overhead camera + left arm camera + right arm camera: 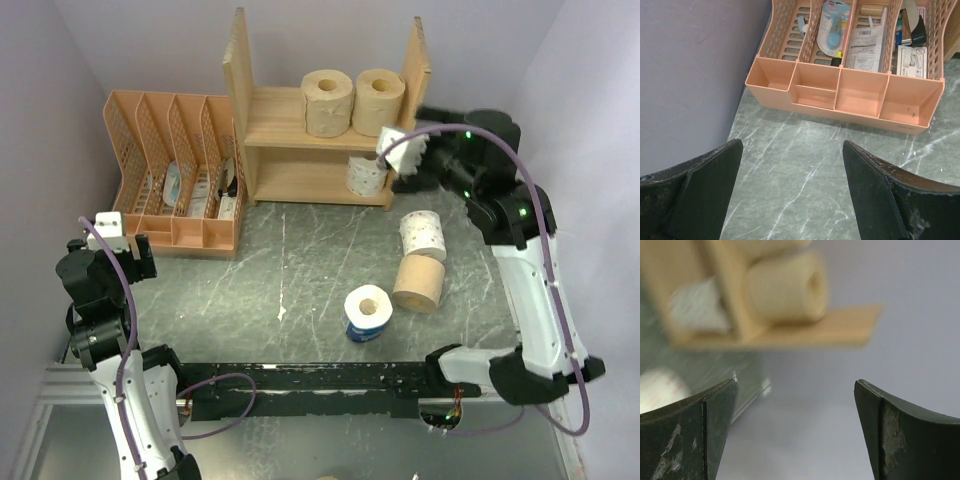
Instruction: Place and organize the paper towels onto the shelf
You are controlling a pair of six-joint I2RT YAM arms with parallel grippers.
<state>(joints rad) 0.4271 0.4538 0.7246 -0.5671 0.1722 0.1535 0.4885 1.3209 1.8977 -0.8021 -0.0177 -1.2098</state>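
Observation:
The tabletop's tan roll (419, 282) is still unshelved below and back of my right gripper, so next my right gripper needs to draw back and down onto that roll.
The wooden shelf (290, 125) stands at the back. Two tan rolls (328, 102) (379, 100) sit on its upper tier and a white roll (364, 176) on its lower tier. On the table lie a white printed roll (422, 235), a tan roll (419, 283) and a blue-wrapped roll (367, 313). My right gripper (398, 165) is open and empty beside the shelf's right panel, near the lower white roll. Its blurred wrist view shows the gripper (796, 385) open, with a tan roll (785, 287) beyond. My left gripper (135, 252) (792, 145) is open and empty at the far left.
An orange lattice file organizer (170, 170) (840, 95) holding stationery stands left of the shelf, just ahead of my left gripper. Grey walls close in on the left, back and right. A black rail (320, 385) runs along the near edge.

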